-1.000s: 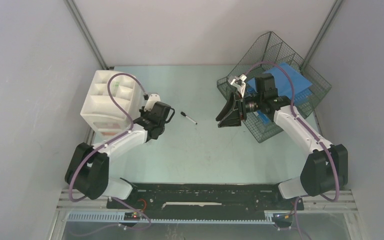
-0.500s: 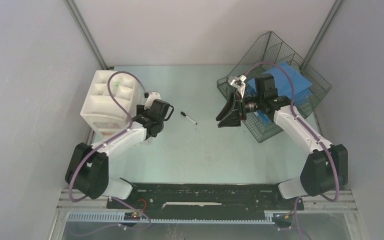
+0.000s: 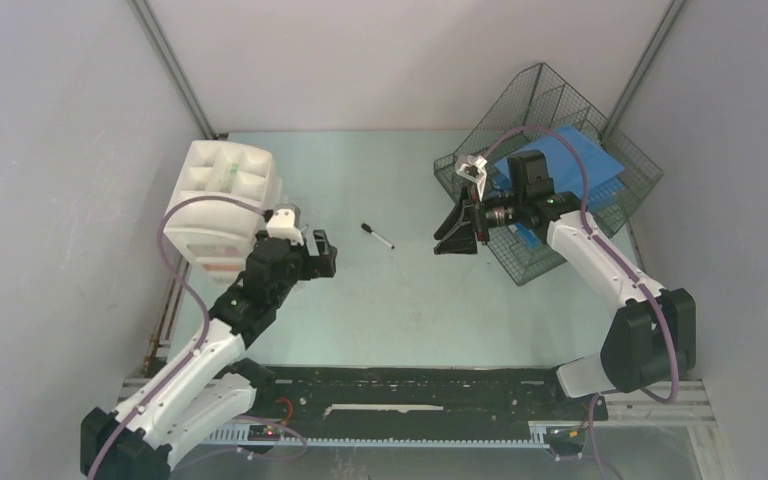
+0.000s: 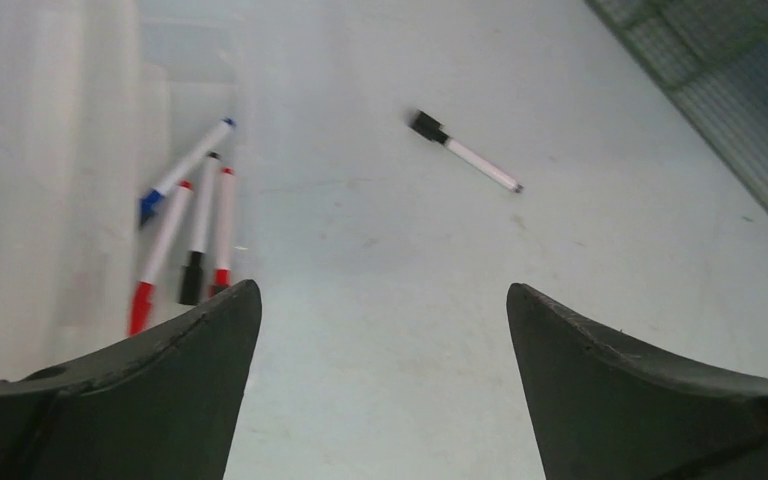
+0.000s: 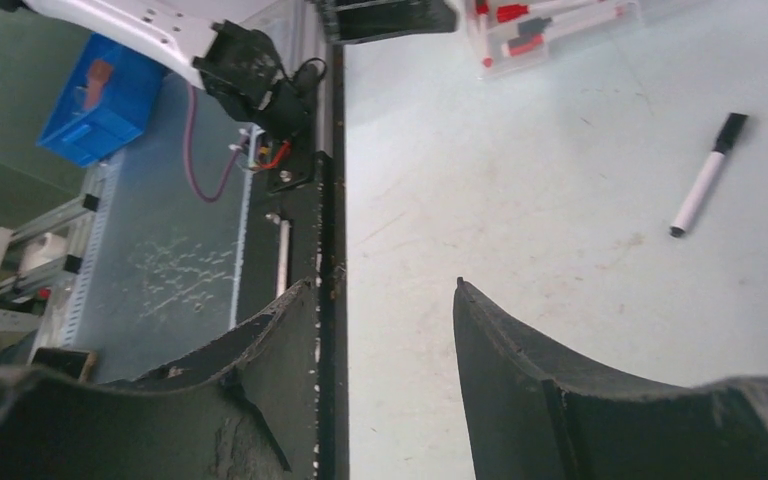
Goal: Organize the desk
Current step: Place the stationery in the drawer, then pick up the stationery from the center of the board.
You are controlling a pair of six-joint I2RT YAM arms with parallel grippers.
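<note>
The pen lies below my right gripper and to its left in the top view. My right gripper should next move down and across onto the pen's white body (image 3: 382, 239) (image 5: 700, 193).
The desk (image 3: 400, 300) is a pale mint-green top. One loose black-capped white pen (image 3: 377, 236) lies on it near the middle, also visible in the left wrist view as the pen (image 4: 465, 152) and in the right wrist view as the pen (image 5: 707, 175). My left gripper (image 3: 326, 256) hangs open and empty just right of the white drawer unit (image 3: 218, 195), short of the pen. My right gripper (image 3: 446, 244) stands open with nothing between its fingers, right of the pen, at the front edge of the wire-mesh tray (image 3: 560, 185).
Several red, blue and black markers (image 4: 192, 230) lie in a clear drawer at the base of the unit. A blue flat item (image 3: 570, 160) sits in the mesh tray. A black rail (image 5: 326, 200) runs along the desk's near edge; grey walls close in the sides.
My left arm has pulled back from the drawer unit toward the near edge, and its jaws have stayed open. The right arm has barely moved.
</note>
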